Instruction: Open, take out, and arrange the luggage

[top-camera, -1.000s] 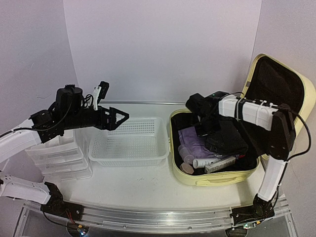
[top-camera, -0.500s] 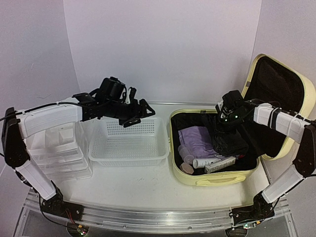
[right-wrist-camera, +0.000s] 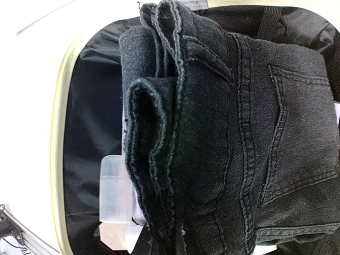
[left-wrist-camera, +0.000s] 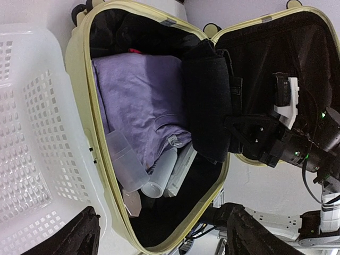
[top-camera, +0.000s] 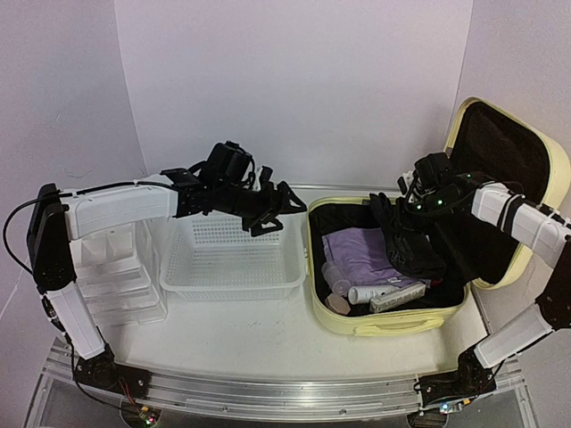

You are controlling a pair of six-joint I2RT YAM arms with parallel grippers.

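Note:
The jeans (top-camera: 415,254) go up in my right gripper across the suitcase's rim next, then down and free, since the empty basket (top-camera: 235,266) lies to its left in the top view.
The luggage (top-camera: 393,323), a pale yellow hard-shell suitcase, lies open at the right with its black-lined lid upright. Inside are black jeans (top-camera: 415,254), a folded purple cloth (top-camera: 352,250), translucent bottles (top-camera: 337,281) and a white tube (top-camera: 375,292). My right gripper (top-camera: 399,212) is shut on the far edge of the jeans (right-wrist-camera: 223,133), which stand partly on edge; its fingers are hidden by the cloth in the right wrist view. My left gripper (top-camera: 277,205) is open and empty above the basket's far right corner, beside the suitcase rim (left-wrist-camera: 87,95). It looks down on the purple cloth (left-wrist-camera: 138,101).
A white mesh basket (top-camera: 227,287) stands left of the suitcase. A clear drawer organizer (top-camera: 111,276) stands at the far left. White walls close the back and sides. The raised lid (top-camera: 500,160) stands behind my right arm.
My left gripper swung right, from above the basket's far left part to its far right corner. My right gripper drew back toward the lid, and the jeans' edge has risen.

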